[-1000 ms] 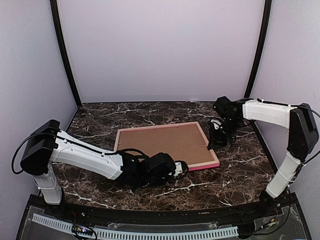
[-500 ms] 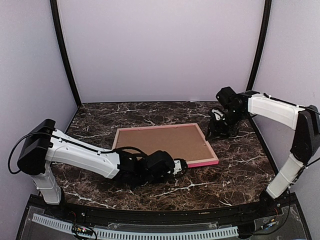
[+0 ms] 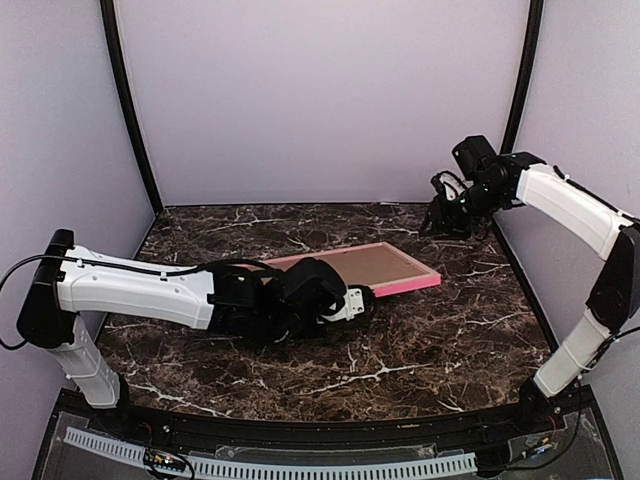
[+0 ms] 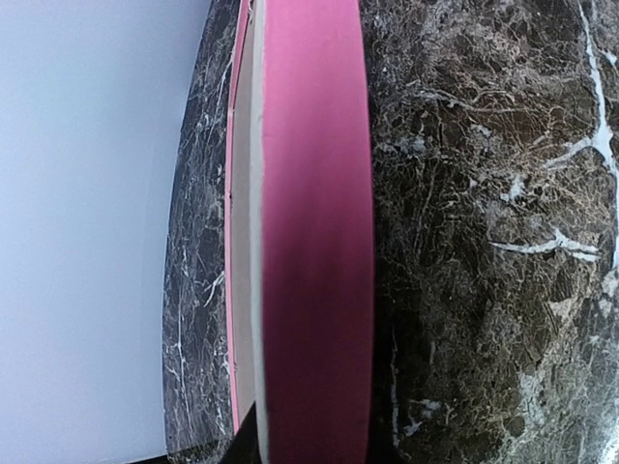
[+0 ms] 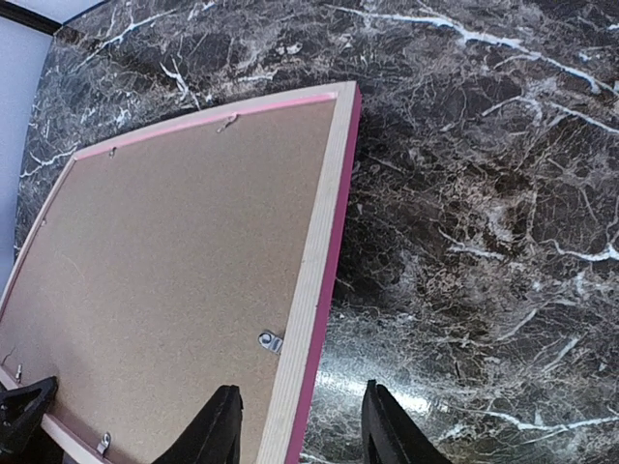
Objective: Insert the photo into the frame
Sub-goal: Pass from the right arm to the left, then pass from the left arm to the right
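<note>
My left gripper holds the frame's near edge [image 3: 406, 286] [image 4: 317, 251], and the frame still lies reverse-up. Next it needs to swing up and outward with that edge to tip the frame upright before it releases the edge.
The frame [image 3: 400, 284] lies reverse-up: pale wood rim [image 5: 314, 261], pink side, brown backing board [image 5: 184, 261] set in it. My left gripper [image 3: 357, 300] is shut on its near edge and holds that edge off the table, so the frame tilts up toward me. In the left wrist view the pink edge [image 4: 314, 242] fills the middle. My right gripper [image 3: 441, 221] is open and empty, high above the table beyond the frame's right side; in its own view the gripper [image 5: 302, 430] hangs over the frame's rim. The photo is out of view.
A small metal hanger clip [image 5: 271, 340] sits on the backing board near the rim. Dark marble table [image 3: 450, 340] spreads around the frame. Purple walls and black posts [image 3: 520, 90] close in the back and sides.
My left arm has raised the frame's near edge, tilting the frame up. My right gripper has drawn up and back from the frame's right edge toward the back-right corner.
</note>
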Controlling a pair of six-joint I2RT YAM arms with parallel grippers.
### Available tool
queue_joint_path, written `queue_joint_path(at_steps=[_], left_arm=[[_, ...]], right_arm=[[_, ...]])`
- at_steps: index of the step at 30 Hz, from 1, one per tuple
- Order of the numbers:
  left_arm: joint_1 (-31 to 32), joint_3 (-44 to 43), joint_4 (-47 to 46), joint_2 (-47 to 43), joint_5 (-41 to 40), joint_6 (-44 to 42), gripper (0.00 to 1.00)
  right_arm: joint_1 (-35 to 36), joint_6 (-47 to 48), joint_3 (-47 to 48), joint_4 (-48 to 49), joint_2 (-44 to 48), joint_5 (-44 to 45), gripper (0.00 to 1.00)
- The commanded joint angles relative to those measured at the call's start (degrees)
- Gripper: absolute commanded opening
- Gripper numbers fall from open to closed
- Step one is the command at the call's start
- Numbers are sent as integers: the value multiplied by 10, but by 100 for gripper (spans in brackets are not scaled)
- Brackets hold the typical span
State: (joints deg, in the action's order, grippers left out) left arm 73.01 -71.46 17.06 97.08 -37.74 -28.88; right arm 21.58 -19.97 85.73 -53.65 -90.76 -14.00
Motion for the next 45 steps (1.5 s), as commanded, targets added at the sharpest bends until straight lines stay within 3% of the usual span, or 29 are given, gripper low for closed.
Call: queue_joint_path(at_steps=[1, 15, 22, 33, 38, 45], left_arm=[[-19, -84, 52, -32, 32, 29, 0], [-114, -373, 259, -7, 140, 68, 0], [-204, -498, 333, 4, 277, 119, 0], [-329, -524, 337, -5, 528, 234, 0], [-359, -528, 372, 14, 606, 218, 0], [-369, -575, 453, 60, 647, 159, 0]], right_arm=[[-11, 5, 40, 16, 23, 13, 43], [-55, 8, 69, 61, 48, 2, 44], [-60, 11, 33, 94, 63, -16, 44], [-60, 23, -27, 150, 84, -67, 48], [-59, 39, -54, 185, 104, -110, 55], [-49, 65, -52, 203, 117, -145, 65]])
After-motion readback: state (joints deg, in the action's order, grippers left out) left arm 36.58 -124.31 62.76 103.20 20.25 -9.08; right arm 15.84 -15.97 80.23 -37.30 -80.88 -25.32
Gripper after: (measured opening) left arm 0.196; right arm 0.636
